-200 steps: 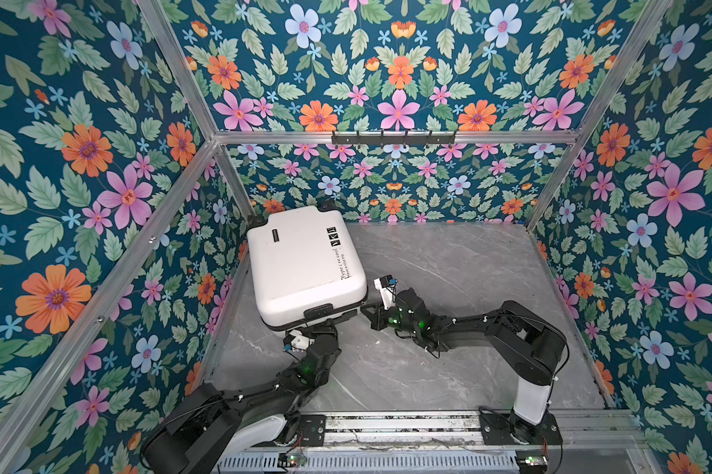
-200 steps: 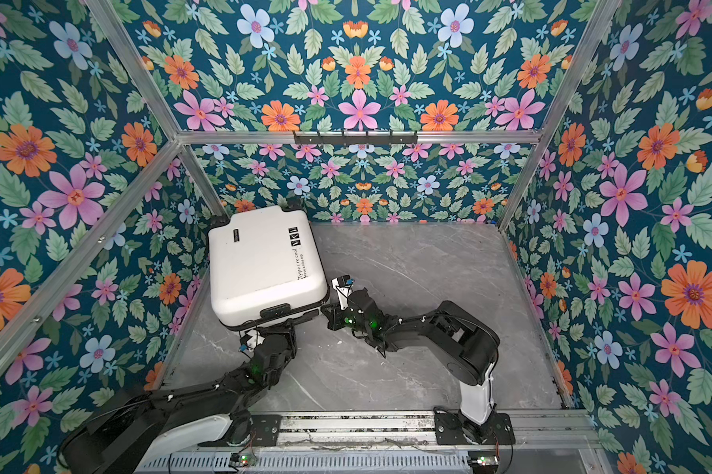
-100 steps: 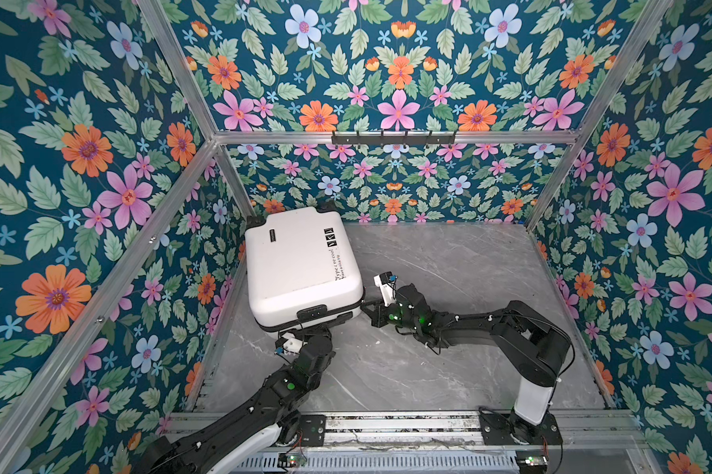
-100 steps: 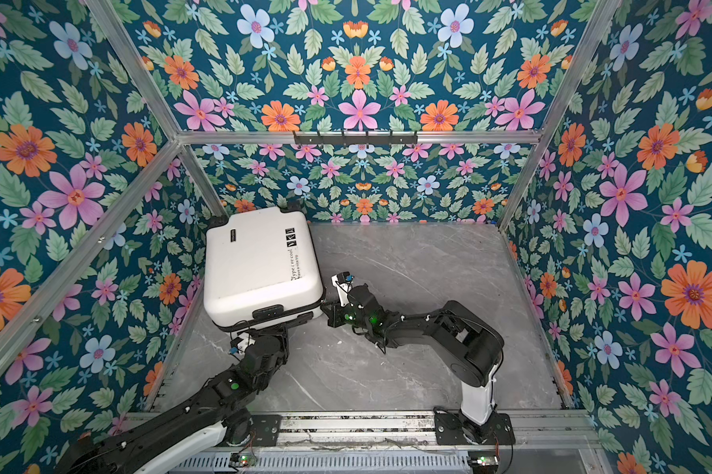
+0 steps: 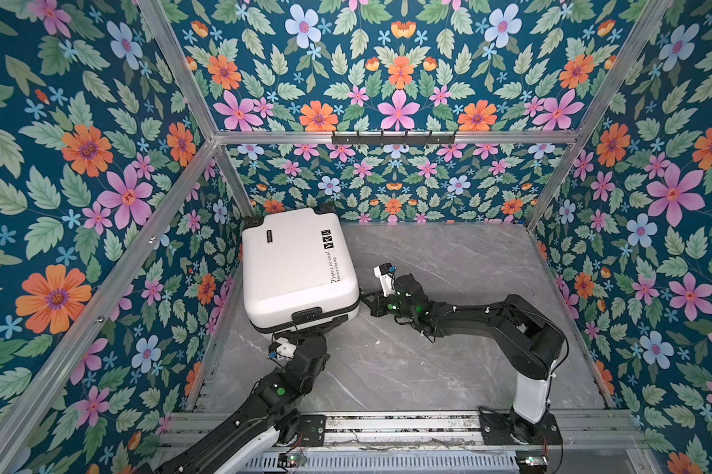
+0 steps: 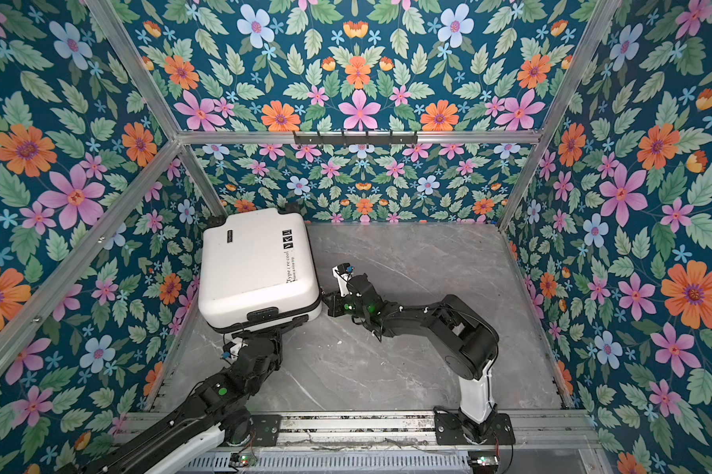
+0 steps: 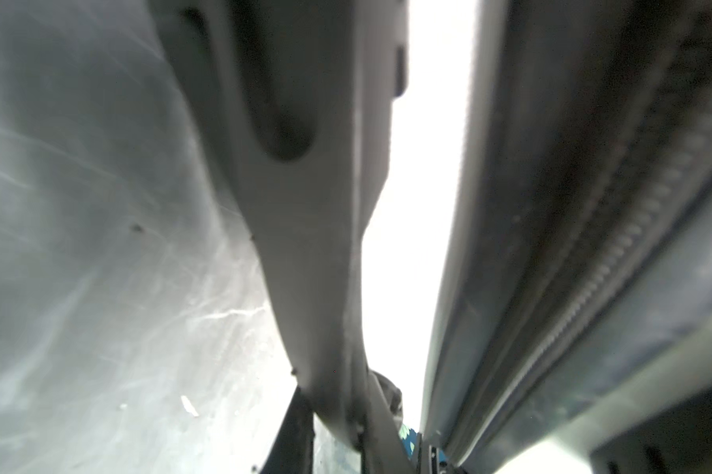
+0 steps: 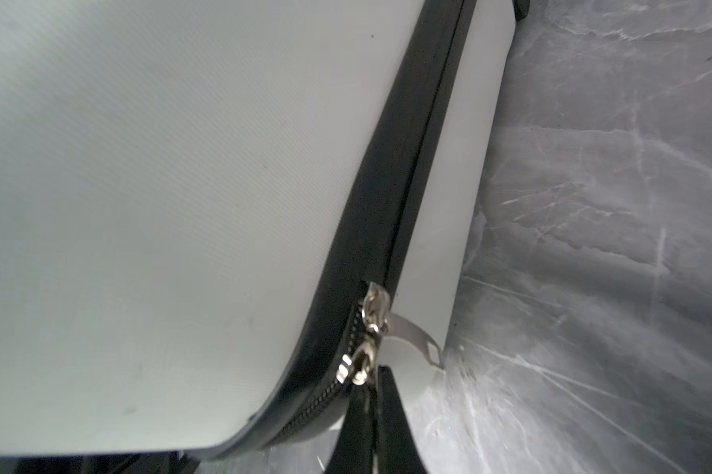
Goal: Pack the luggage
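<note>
The two pulls meet, so the right gripper will next keep hold of the zipper pull and go sideways, with the case coming along toward the middle of the tabletop, and only then open to let the pull go.
The luggage is a shut white hard-shell suitcase lying flat at the left back of the grey table. My left gripper reaches under its near edge, below the black handle. In the left wrist view the left gripper is pinched on a blurred grey bar that looks like a handle, beside the zipper track. My right gripper is shut on a zipper pull at the case's near right corner. A second pull tab hangs free.
Floral walls close in the left, back and right; the case sits close to the left wall. A black hook rail hangs on the back wall. An aluminium rail carrying both arm bases runs along the front. Bare marble tabletop spreads right of the case.
The luggage has shifted slightly left and a little toward the front. My left gripper has moved left with it, under its near edge. The right gripper stays at the corner zipper.
</note>
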Motion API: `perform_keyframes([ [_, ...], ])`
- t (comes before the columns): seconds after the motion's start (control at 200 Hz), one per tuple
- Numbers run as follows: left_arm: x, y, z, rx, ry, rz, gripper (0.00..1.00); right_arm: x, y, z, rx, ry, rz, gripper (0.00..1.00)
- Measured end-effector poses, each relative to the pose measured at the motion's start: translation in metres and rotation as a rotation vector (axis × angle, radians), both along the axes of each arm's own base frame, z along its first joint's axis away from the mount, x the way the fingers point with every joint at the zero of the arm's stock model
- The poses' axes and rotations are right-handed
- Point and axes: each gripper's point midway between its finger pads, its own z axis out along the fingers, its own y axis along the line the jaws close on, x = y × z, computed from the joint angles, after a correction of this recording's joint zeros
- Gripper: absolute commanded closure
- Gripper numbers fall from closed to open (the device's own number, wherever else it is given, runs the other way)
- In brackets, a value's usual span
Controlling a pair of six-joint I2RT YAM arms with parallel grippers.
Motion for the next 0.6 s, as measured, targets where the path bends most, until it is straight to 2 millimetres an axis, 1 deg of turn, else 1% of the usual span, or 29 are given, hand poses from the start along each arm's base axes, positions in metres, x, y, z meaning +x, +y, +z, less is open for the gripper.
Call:
perform_keyframes([
  [0.18, -0.005, -0.001, 0.001, -0.032, 0.005, -0.017, 1.0, 0.01, 0.003, -0.001, 0.021, 0.047, 0.056, 1.0],
  [0.28, -0.008, -0.002, 0.0, -0.036, 0.014, -0.027, 1.0, 0.009, 0.003, 0.003, 0.019, 0.051, 0.073, 1.0],
  [0.34, -0.009, -0.003, -0.002, -0.035, 0.025, -0.036, 1.0, 0.007, 0.0, 0.007, 0.023, 0.049, 0.076, 1.0],
  [0.425, -0.009, -0.007, -0.005, -0.022, 0.043, -0.061, 1.0, 0.0, -0.01, 0.011, 0.022, 0.046, 0.065, 1.0],
  [0.475, -0.01, -0.008, -0.009, -0.001, 0.067, -0.073, 1.0, -0.003, -0.018, 0.014, 0.021, 0.037, 0.046, 1.0],
  [0.54, -0.014, -0.008, -0.019, 0.028, 0.111, -0.085, 1.0, -0.002, -0.033, 0.019, 0.015, 0.006, -0.006, 1.0],
  [0.6, -0.013, -0.01, -0.021, 0.06, 0.121, -0.109, 1.0, -0.003, -0.054, 0.017, -0.018, -0.013, -0.072, 1.0],
])
